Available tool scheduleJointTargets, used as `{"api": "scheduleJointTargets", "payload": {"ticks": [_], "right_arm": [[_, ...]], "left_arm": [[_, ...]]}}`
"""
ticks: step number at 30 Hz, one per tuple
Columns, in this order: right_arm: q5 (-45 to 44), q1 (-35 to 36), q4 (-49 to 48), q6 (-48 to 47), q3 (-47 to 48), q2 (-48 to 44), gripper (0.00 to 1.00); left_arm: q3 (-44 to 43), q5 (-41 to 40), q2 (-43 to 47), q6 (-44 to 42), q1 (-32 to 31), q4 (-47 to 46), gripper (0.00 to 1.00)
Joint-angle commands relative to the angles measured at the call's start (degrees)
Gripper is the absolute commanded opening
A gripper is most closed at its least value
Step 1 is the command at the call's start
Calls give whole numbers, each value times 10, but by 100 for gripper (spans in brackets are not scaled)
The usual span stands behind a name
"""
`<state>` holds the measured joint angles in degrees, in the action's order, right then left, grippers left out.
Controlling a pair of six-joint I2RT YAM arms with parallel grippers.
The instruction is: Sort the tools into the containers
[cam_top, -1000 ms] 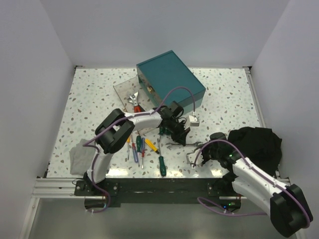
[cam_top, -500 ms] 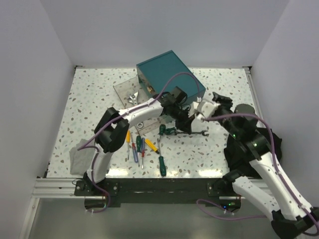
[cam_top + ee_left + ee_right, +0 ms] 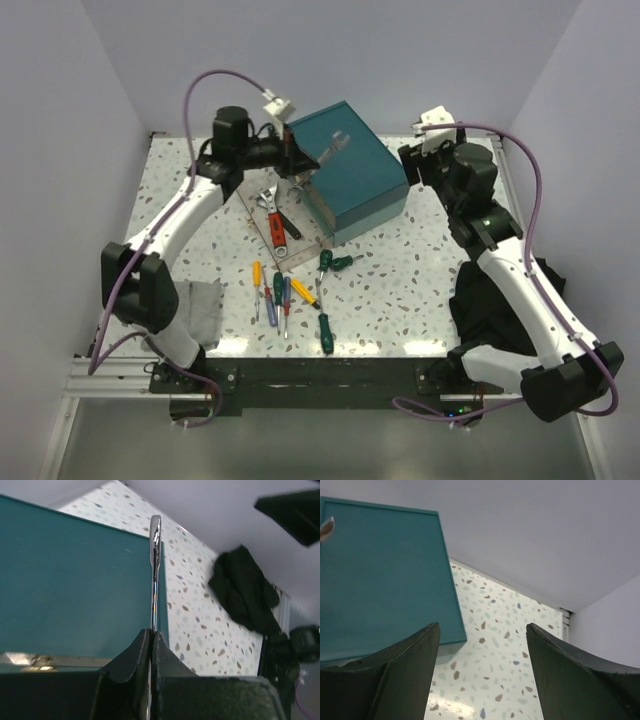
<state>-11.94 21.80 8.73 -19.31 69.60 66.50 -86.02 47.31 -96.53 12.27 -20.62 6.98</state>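
Observation:
I will next move my left gripper down and to the left in the top view to let go of the wrench in the clear drawer, because other wrenches are already there.
My left gripper is shut on a silver wrench and holds it in the air over the teal box. In the left wrist view the wrench stands edge-on out of the closed jaws above the box top. A clear drawer is pulled out at the box's left, with a red-handled wrench and a silver wrench in it. Several screwdrivers lie on the table in front. My right gripper is open and empty, raised beside the box's right corner.
A grey folded cloth lies at the near left by the left arm's base. A black cloth lies at the near right, also in the left wrist view. A brass drawer knob shows on the box front. White walls enclose the table.
My left gripper has swung from the table's middle up to the back left, carrying the silver wrench over the box. My right arm has risen from the near right to the box's right side.

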Motion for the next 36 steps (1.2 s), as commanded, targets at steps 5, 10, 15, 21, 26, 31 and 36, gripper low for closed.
{"api": "scheduleJointTargets", "payload": {"ticks": [5,10,15,21,26,31,36], "right_arm": [[107,3,98,109,111,78,74],[117,3,111,118,127,86,74],[118,3,112,112,129,93,74],[118,3,107,114,119,98,74],[118,2,106,110,111,109,74],[136,3,101,115,123,140,74],[176,3,81,131,146,209,73]], "left_arm": [[128,-212,78,321,83,-140,0],[153,-313,56,436,109,-39,0],[199,-298,17,485,116,-57,0],[177,-291,-40,478,107,-79,19],[165,-247,-74,444,107,-117,43],[166,-205,-51,406,118,-130,47],[202,-195,11,316,146,-109,37]]}}
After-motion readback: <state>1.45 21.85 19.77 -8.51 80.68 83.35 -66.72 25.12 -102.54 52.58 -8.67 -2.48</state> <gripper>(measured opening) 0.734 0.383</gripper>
